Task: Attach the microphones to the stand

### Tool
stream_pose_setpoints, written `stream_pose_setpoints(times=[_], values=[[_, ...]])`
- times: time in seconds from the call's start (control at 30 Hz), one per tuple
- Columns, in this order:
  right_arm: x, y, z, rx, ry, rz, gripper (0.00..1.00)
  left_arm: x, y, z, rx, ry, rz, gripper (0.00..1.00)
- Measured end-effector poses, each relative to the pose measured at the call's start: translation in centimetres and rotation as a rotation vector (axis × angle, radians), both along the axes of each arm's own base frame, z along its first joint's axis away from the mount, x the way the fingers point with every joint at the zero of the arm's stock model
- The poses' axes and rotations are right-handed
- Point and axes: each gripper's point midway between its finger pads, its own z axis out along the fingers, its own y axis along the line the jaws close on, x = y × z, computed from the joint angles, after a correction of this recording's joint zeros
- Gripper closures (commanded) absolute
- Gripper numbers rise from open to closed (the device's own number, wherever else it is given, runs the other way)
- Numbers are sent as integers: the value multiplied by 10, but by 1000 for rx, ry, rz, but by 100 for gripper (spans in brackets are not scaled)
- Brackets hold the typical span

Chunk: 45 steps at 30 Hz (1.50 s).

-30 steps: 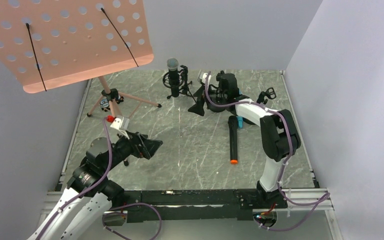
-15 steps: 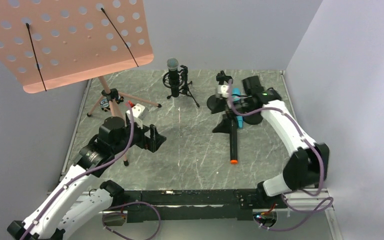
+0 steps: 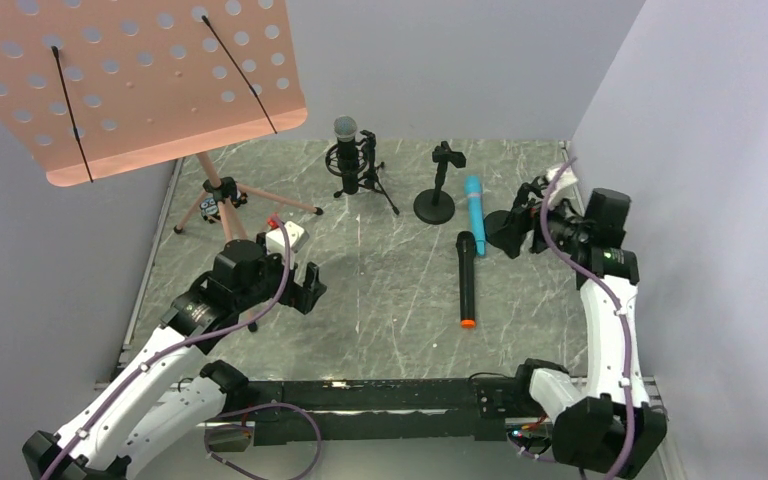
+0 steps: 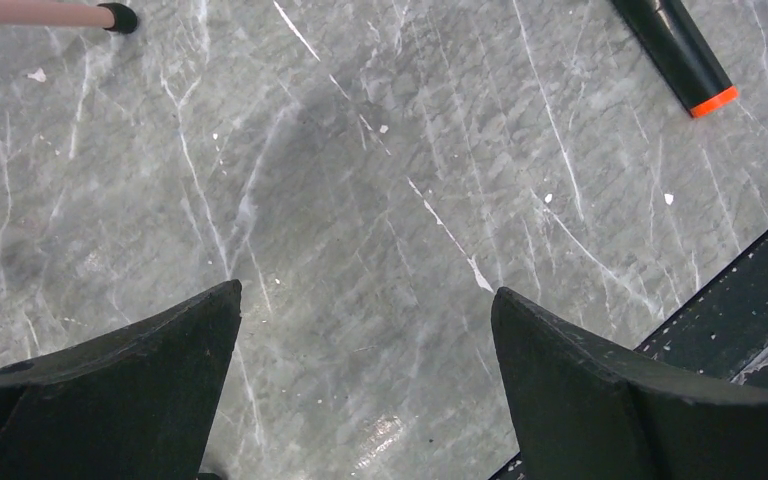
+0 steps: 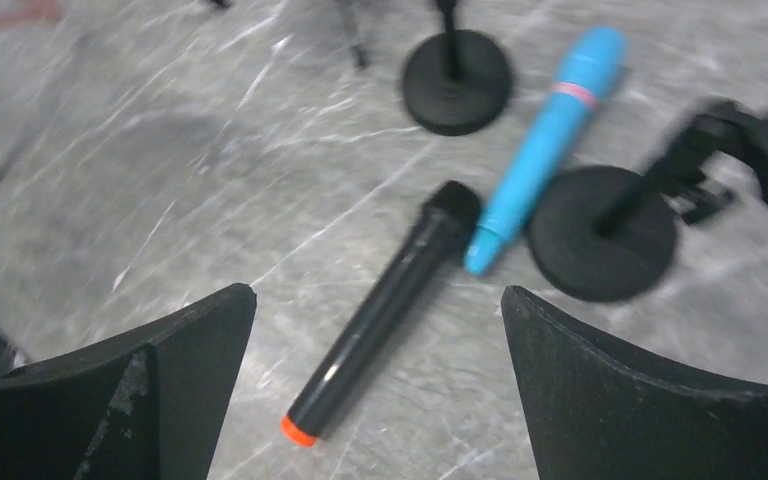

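The far round-base stand's clip is empty. My right gripper will swing outward and to the left in the top view, past the blue microphone, and turn onto that clip.
The black microphone with the silver mesh head [image 3: 345, 135] stands upright in a small tripod stand [image 3: 360, 172] at the back. The bright blue microphone [image 3: 473, 203] [image 5: 550, 140] and the all-black one with the orange end [image 3: 467, 280] [image 5: 385, 305] lie on the table. One round-base stand [image 3: 436, 205] [image 5: 457, 75] is left of the blue microphone. A second one [image 5: 600, 235] is on its right, its clip [image 3: 537, 188] showing above. My right gripper [image 3: 505, 232] [image 5: 378, 291] is open and empty above these. My left gripper [image 3: 308, 285] [image 4: 365, 290] is open and empty over bare table.
A pink perforated music stand [image 3: 130, 80] rises at the back left on tripod legs [image 3: 225, 200]; one foot shows in the left wrist view [image 4: 118, 17]. Grey walls close the table on three sides. The black rail [image 3: 380, 395] runs along the near edge.
My right arm has swung from the back centre out to the right side, uncovering the round-base stand and the blue microphone. My left arm has lowered and reached forward a little.
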Motion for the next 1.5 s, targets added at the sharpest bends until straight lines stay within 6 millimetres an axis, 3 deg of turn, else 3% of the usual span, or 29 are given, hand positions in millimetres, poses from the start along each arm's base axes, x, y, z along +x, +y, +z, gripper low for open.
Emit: stream_pose_setpoints(times=[0.13,0.23,0.4,0.6,0.73,0.83,0.93,1.03,1.17,1.33,1.5], values=[[20,-46,2,72,15,-216,0,-1,1,3,-3,-18,-2,1],[30,-54,-7,122,54,-219,0,-1,2,4,-4,-23,-1,1],[37,-41,-18,136,76,-89,0,0,3,5,-4,-24,3,1],[49,-5,25,-9,-147,145,0,2,5,4,-6,-19,14,1],[69,28,44,-120,-296,308,0,4,6,3,-11,-11,19,1],[99,36,43,-161,-320,356,0,5,6,4,-18,-13,17,1],[144,28,39,-200,-324,344,0,5,6,5,-25,-16,13,1],[170,24,26,-216,-300,335,0,5,6,6,-26,-19,15,1],[186,25,5,-216,-260,346,0,6,7,6,-25,-19,20,1],[194,43,-9,-210,-237,393,1,7,8,5,-23,-16,23,1],[205,64,-8,-210,-249,430,13,8,8,3,-18,-11,24,1]])
